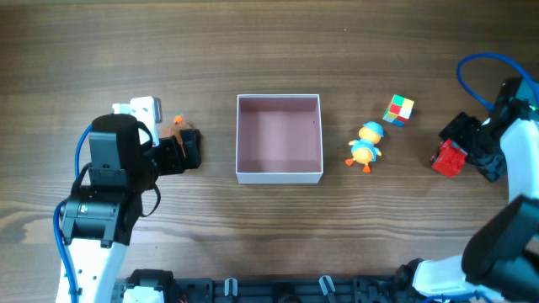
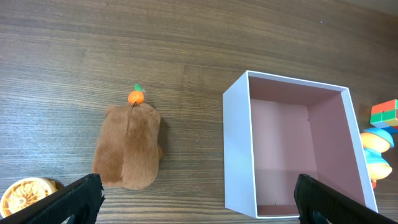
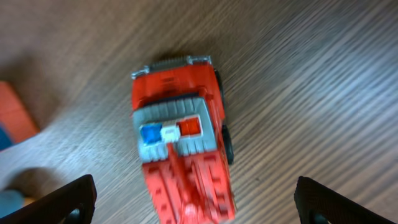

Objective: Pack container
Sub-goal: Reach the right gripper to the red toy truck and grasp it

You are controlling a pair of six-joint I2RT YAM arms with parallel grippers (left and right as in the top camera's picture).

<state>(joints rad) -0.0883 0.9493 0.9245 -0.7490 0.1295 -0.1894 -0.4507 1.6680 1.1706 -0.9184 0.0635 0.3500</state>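
The right gripper lowers around the red fire truck's body (image 1: 448, 158) (image 3: 183, 154) by its light bar next. The truck's body lies below, and the open fingers already are on either side of it.
The container (image 1: 279, 139) is a square shallow box with white walls and a pink inside, at the table's middle; nothing lies in it. It also shows in the left wrist view (image 2: 292, 137). My left gripper (image 1: 189, 150) is open and empty, left of the box, over a brown plush toy (image 2: 127, 146) with a small orange top. In the left wrist view the gripper (image 2: 199, 205) spans the gap between plush and box. My right gripper (image 1: 461, 143) is open at the far right, over a red toy fire truck (image 1: 447, 157). In the right wrist view its fingers (image 3: 199, 208) straddle the truck (image 3: 183, 149) without touching it.
A blue and yellow duck toy (image 1: 366, 145) and a small colour cube (image 1: 398, 110) lie right of the box; both show at the right edge of the left wrist view. A round orange and yellow object (image 2: 25, 194) lies by the left finger.
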